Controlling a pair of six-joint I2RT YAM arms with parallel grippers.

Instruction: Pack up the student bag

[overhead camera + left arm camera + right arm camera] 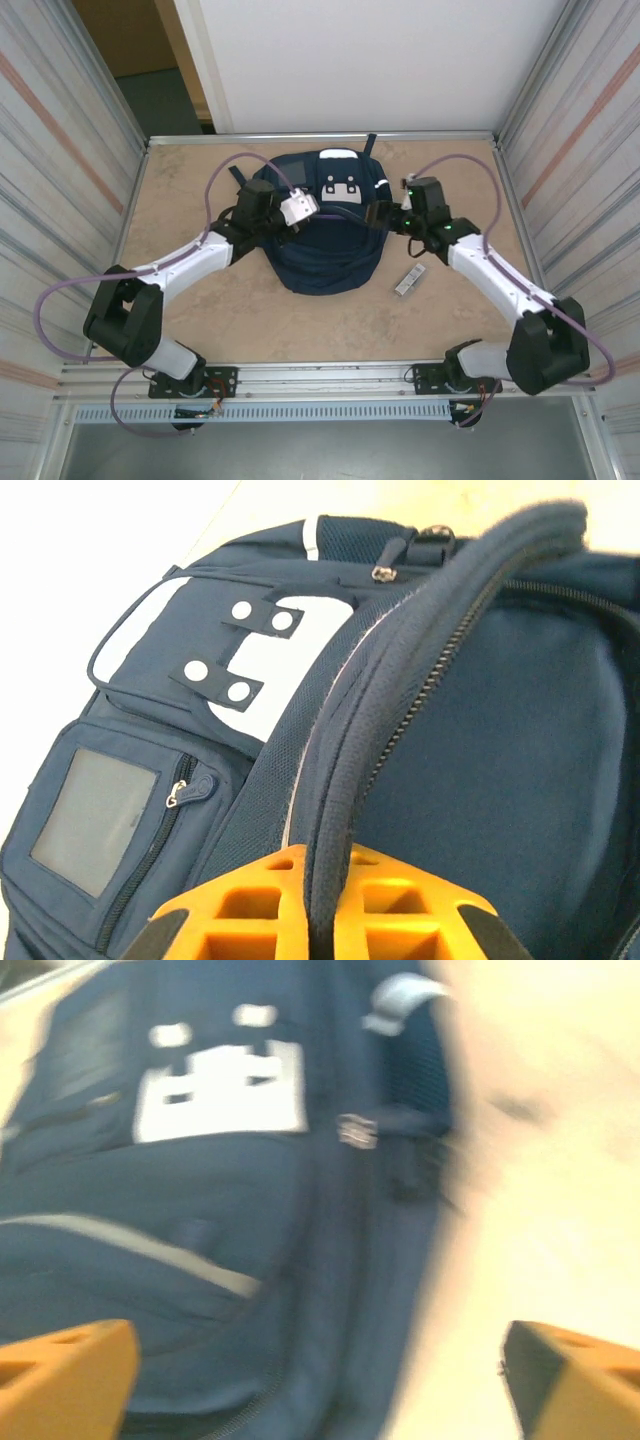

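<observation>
The small clear plastic case (410,279) lies loose outside the bag. My right gripper will move back from the bag's edge next, then down over the case.
The student bag (330,262), a navy backpack with white patches, lies in the middle of the table with its main compartment unzipped. My left gripper (322,212) is over the bag's left side. In the left wrist view its orange fingers (250,910) are shut on the padded zipper rim (400,680) of the bag's opening, which runs up from between them. My right gripper (382,216) is at the bag's right edge. The right wrist view is blurred, and there the gripper (320,1390) stands wide open above the bag (220,1210) and its edge, holding nothing.
A small clear plastic case (410,280) lies on the tan tabletop just right of the bag, in front of my right gripper. Corrugated walls close in the table on the left and right, and a metal rail (330,375) runs along the near edge.
</observation>
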